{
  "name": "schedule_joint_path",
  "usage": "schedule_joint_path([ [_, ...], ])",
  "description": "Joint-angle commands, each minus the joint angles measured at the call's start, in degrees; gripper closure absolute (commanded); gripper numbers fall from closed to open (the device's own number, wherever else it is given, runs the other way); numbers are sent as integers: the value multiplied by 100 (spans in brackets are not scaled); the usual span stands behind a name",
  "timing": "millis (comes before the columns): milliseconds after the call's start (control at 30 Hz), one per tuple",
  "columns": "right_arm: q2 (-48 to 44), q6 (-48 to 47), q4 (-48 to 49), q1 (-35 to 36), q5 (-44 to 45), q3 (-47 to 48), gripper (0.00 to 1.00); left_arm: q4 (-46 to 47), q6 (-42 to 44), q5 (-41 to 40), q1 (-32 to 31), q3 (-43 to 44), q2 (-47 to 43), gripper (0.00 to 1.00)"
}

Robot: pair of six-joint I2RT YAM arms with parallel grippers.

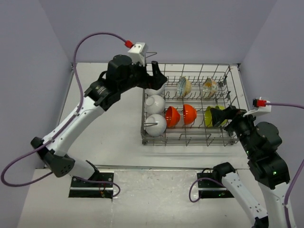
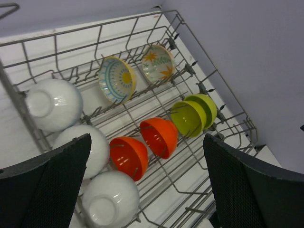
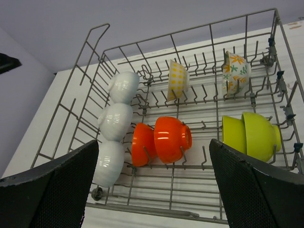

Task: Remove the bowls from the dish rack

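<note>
The orange-red bowl nearer the green bowls stands on edge below, so my left gripper should next go back down to it, onto its exposed upper rim (image 1: 185, 114) (image 2: 161, 135).
The grey wire dish rack (image 1: 190, 141) holds all the bowls. Three white bowls (image 1: 155, 104) line its left side, two orange-red bowls (image 1: 180, 115) stand in the middle, two lime-green bowls (image 1: 210, 116) at the right, and two patterned bowls (image 1: 184, 86) along the back. My left gripper (image 1: 156, 76) is open and empty above the back white bowl, partly hiding it. My right gripper (image 1: 223, 115) is open and empty over the rack's right side, next to the green bowls. The left wrist view shows the white bowls (image 2: 52, 103); the right wrist view shows the orange bowls (image 3: 172, 138).
The rack's taller corner post (image 3: 97, 33) rises at its back left, close to the left gripper. Upright tines stand between the bowls. The table (image 1: 109, 123) is white, with purple walls on three sides. The arm bases sit at the near edge.
</note>
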Motion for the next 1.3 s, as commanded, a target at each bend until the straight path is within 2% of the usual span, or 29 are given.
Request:
schedule_joint_path([
  [0,-174,204,-9,26,415,111,1,328,-517,347,-328,718,626,0],
  [133,-447,134,-228,26,521,277,1,618,-1184,620,-408,965,1365,0],
  [233,-588,46,-369,26,643,348,1,1443,-1721,681,-531,518,1629,0],
  [333,-737,72,-431,26,819,331,1,1419,-2186,734,-619,656,2243,0],
  [533,-949,213,-457,26,917,155,1,1727,-3197,752,-707,306,2745,1],
  [767,-1001,310,-501,26,855,49,1,1164,-3462,418,-804,358,3071,0],
  [967,-1116,389,-527,26,873,-74,1,1041,-3611,558,-822,376,3273,0],
  [1133,-1151,389,-615,26,943,-56,1,1120,-3716,585,-892,113,3247,0],
  [1267,-1238,415,-651,26,908,-65,1,1611,-3866,900,-901,-230,3264,2],
])
